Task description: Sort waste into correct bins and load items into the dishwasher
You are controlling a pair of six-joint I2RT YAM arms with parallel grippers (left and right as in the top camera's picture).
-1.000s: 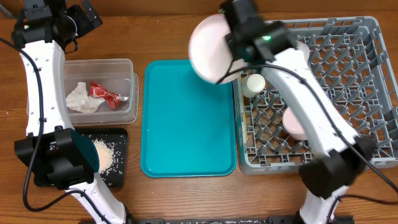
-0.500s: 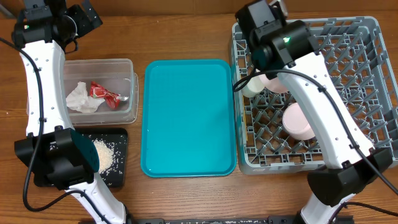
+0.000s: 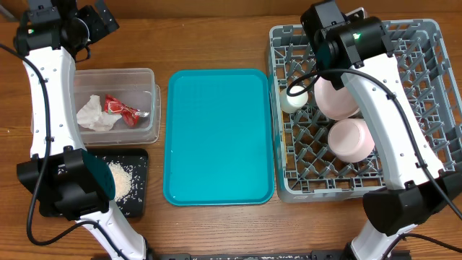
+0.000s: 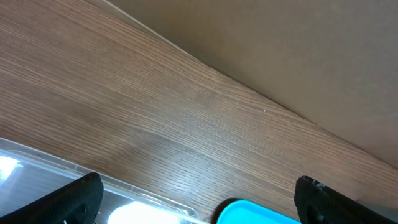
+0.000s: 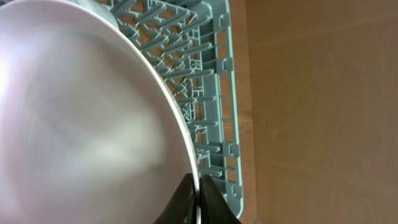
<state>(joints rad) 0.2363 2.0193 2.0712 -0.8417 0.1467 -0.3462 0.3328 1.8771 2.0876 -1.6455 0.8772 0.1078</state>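
The robot's right hand will next lower the large pink plate (image 3: 336, 98) to the left in the overhead view and let go of it, since free rack wires by the white cup are below on that side.
My right gripper (image 5: 198, 200) is shut on the rim of the large pale pink plate (image 5: 81, 124). In the overhead view that plate (image 3: 336, 98) hangs tilted over the grey dish rack (image 3: 426, 87), under my right arm (image 3: 345, 37). A smaller pink dish (image 3: 351, 139) and a white cup (image 3: 293, 100) sit in the rack. The clear tub (image 3: 148, 79) holds a white napkin (image 3: 92, 114) and a red wrapper (image 3: 121, 107). Rice grains (image 3: 120, 180) lie in the black tray (image 3: 138, 160). My left gripper (image 4: 199, 190) is open and empty above the tub's far edge.
A teal tray (image 3: 220, 137) lies between the tub and the rack, its corner (image 4: 255, 213) visible in the left wrist view. Bare wooden table (image 3: 202, 36) runs along the far side. The rack's lattice wall (image 5: 214, 81) stands close beside the plate.
My right arm has carried the plate rightward, from above the teal tray's far right corner to over the rack and lower. The left arm has not moved.
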